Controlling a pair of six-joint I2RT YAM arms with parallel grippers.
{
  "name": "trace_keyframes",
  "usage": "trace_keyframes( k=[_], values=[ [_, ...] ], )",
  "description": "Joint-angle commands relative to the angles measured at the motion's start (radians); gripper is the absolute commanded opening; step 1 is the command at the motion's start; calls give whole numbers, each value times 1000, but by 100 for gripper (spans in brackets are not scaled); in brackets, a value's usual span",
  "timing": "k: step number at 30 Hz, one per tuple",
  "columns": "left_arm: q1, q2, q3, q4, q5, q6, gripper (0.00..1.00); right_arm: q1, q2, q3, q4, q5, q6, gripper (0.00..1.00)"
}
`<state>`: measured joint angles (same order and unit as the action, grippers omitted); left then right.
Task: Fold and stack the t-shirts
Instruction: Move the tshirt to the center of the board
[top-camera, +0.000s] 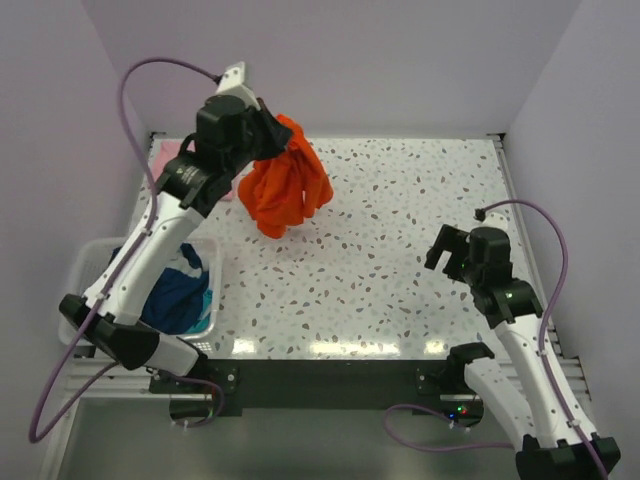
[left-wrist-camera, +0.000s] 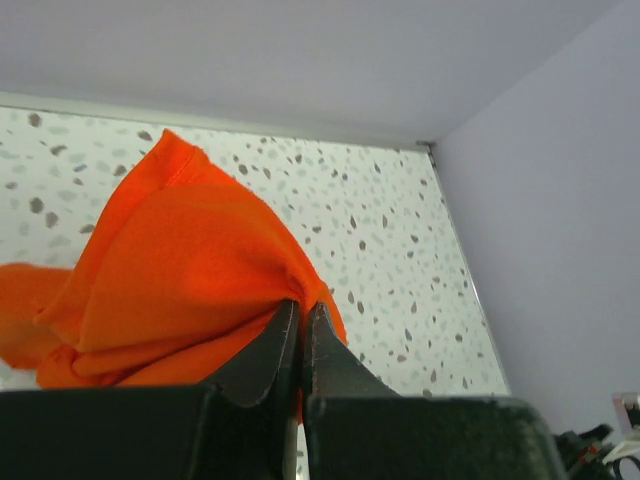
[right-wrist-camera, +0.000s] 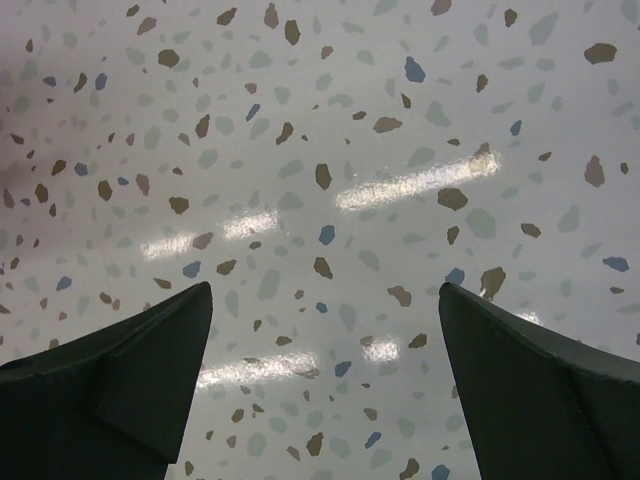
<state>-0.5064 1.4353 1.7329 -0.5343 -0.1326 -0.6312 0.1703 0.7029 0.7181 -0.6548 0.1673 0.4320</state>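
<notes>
I should next carry the orange-red t-shirt to the table's bare middle, then lower and release it there. The table's bare middle is below my left gripper and to its right in the top view.
My left gripper is shut on the bright orange-red t-shirt and holds it bunched and hanging above the far left of the speckled table. In the left wrist view the jaws pinch the orange cloth. A pale pink t-shirt lies at the far left, partly hidden by the arm. Dark blue and teal t-shirts lie in the white basket. My right gripper is open and empty over the right of the table; in the right wrist view only bare table shows.
Pale walls close the table at the back and both sides. The basket stands on the table's near left corner, under the left arm. The black base bar runs along the near edge.
</notes>
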Motion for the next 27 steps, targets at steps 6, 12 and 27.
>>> trace_keyframes(
  k=[6, 12, 27],
  values=[
    [-148, 135, -12, 160, 102, 30, 0, 1, -34, 55, -69, 127, 36, 99],
    [-208, 287, -59, 169, 128, 33, 0, 3, -74, 70, -97, 156, 40, 99],
    [-245, 351, -260, 188, 136, 57, 99, 3, -37, 40, -100, 83, 47, 99]
  ],
)
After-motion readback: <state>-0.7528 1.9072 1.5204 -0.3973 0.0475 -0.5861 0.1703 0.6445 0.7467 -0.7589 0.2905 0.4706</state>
